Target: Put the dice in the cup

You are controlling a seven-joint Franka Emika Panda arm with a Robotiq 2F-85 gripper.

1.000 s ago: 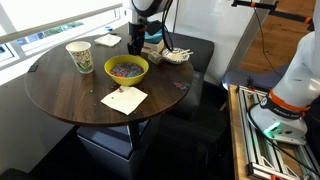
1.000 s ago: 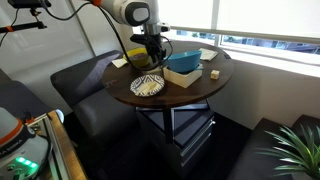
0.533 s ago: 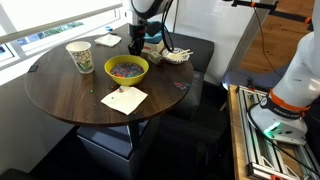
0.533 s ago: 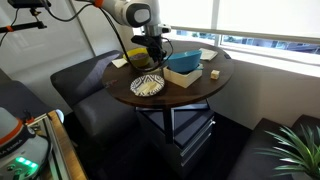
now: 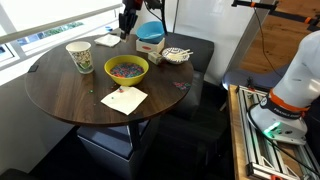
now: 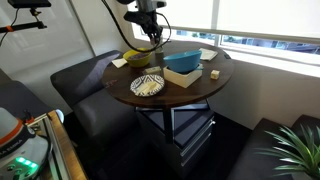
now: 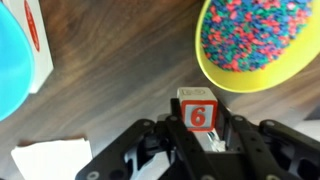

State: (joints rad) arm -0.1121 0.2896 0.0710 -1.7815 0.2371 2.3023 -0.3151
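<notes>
The robot's gripper has to go up past the yellow bowl and then come down over the cup's open rim (image 5: 79, 46).
My gripper (image 7: 197, 128) is shut on a white die (image 7: 196, 110) with a red-framed 6 on its face. It holds the die well above the wooden table (image 5: 60, 95), as both exterior views show (image 5: 127, 22) (image 6: 150, 24). The cream paper cup (image 5: 79, 56) with a greenish print stands upright near the table's window side, to the left of the gripper in that view. The cup is partly in the wrist view, behind the gripper.
A yellow bowl (image 5: 126, 68) of coloured beads lies below the gripper, also in the wrist view (image 7: 262, 40). A blue bowl (image 5: 150, 35) on a box stands beside it. A white napkin (image 5: 124, 99) and a woven dish (image 6: 147, 85) lie on the table.
The gripper has risen from table level to well above the table, carrying the die up with it.
</notes>
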